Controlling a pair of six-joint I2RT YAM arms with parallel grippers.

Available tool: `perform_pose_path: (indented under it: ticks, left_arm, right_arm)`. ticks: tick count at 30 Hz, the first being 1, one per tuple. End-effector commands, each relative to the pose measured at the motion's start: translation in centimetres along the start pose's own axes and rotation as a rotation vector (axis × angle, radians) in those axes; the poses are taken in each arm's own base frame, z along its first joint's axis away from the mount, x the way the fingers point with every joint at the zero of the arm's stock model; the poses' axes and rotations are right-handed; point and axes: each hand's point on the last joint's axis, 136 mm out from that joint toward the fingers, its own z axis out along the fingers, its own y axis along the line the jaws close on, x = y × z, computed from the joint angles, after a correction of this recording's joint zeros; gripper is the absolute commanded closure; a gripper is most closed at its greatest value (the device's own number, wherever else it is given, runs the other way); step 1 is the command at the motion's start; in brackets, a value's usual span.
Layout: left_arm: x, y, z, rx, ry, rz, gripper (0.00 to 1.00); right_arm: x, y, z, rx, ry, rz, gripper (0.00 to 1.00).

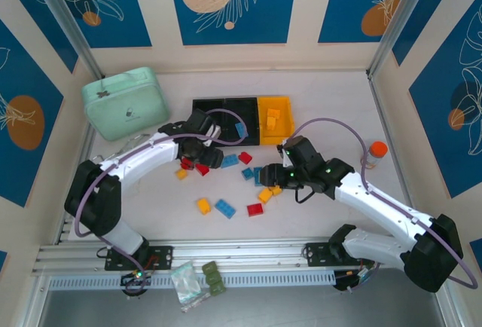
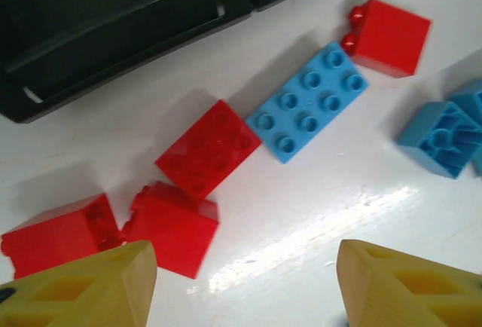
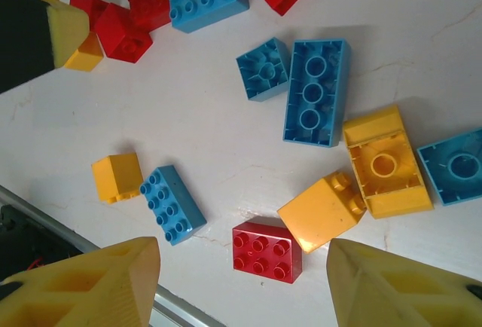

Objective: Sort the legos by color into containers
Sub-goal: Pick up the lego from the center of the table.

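Observation:
My left gripper will next lower and shift sideways until both fingers straddle the cluster's middle red lego.
Red, blue and yellow-orange legos lie scattered on the white table in front of the containers, two black bins and one yellow-orange bin. The middle black bin holds a blue brick; the yellow-orange bin holds yellow bricks. My left gripper is open and empty above the table, beside a cluster of three red bricks and a blue brick. My right gripper is open over a red brick, with a yellow brick by its right finger.
A mint-green case stands at the back left. An orange-capped bottle stands by the right wall. A clear bag and dark green blocks rest on the near rail. The left black bin's wall is close ahead of my left gripper.

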Motion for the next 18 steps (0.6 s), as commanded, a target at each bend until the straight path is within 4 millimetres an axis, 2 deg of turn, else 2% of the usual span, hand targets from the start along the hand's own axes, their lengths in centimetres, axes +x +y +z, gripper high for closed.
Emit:
perform_pose_path:
  ticks: [1, 9, 14, 18]
  left_arm:
    - [0.6, 0.9, 0.8, -0.008, 0.036, 0.076, 0.34]
    - [1.3, 1.3, 3.2, -0.002, 0.083, 0.061, 0.34]
    - [2.1, 2.8, 4.2, -0.081, 0.117, 0.049, 0.33]
    - [2.6, 3.1, 5.0, -0.092, 0.139, 0.05, 0.33]
  right_arm:
    - [-0.3, 1.4, -0.3, -0.03, 0.0, -0.032, 0.4]
    - [0.1, 1.1, -0.1, -0.013, 0.002, -0.029, 0.4]
    - [0.2, 1.1, -0.1, -0.019, 0.002, -0.033, 0.39]
    - [0.3, 1.0, 0.1, -0.017, 0.002, -0.03, 0.4]
